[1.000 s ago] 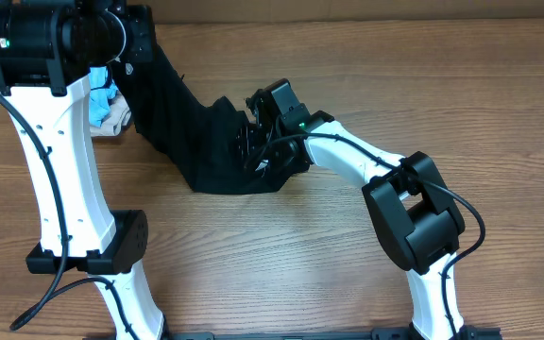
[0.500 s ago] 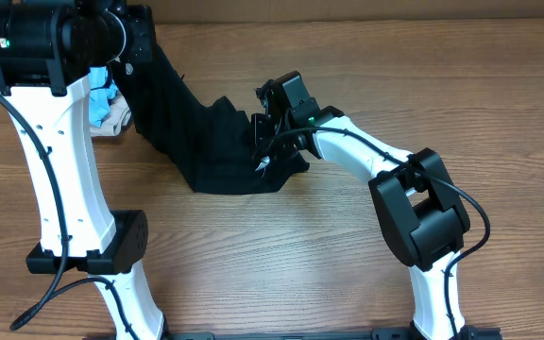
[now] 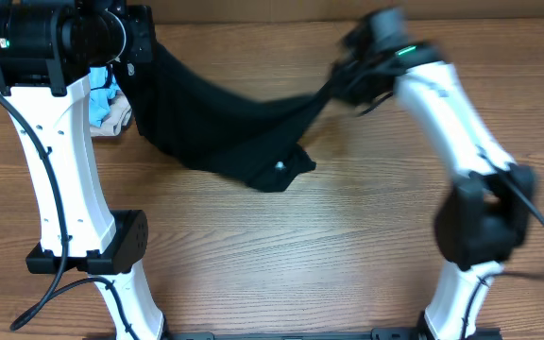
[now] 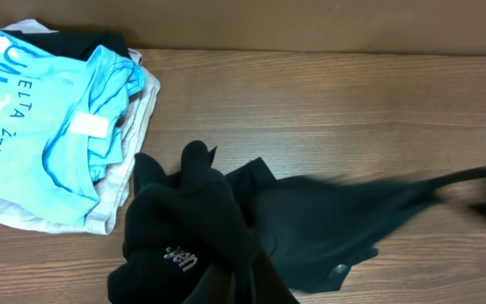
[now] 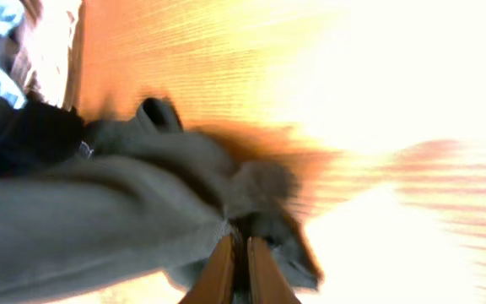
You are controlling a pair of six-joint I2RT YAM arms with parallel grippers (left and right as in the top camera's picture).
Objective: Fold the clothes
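I need to lift the sagging black shirt, then lower and release it on the bare tabletop below my left gripper and to its right in the overhead view.
The black shirt (image 3: 225, 123) hangs stretched between my two grippers, and its lower edge sags onto the table near the middle. My left gripper (image 3: 136, 57) holds one end high at the back left. In the left wrist view the shirt (image 4: 327, 219) is bunched over the left gripper (image 4: 241, 287), with a small white logo (image 4: 180, 256) showing. My right gripper (image 3: 344, 83) holds the other end at the back right, blurred. In the right wrist view the right gripper (image 5: 241, 263) has its fingers close together, pinching the fabric (image 5: 99, 211).
A light blue shirt with lettering (image 4: 49, 127) lies on a beige garment (image 4: 121, 190) at the back left, beside the black shirt; both show in the overhead view (image 3: 102, 99). The wooden table (image 3: 300, 255) stretches to the front. The white left arm column (image 3: 59, 161) stands at the left.
My right gripper has swung up and far to the back right with a corner of the black shirt, pulling the crumpled shirt out into a taut span. The left gripper has not moved.
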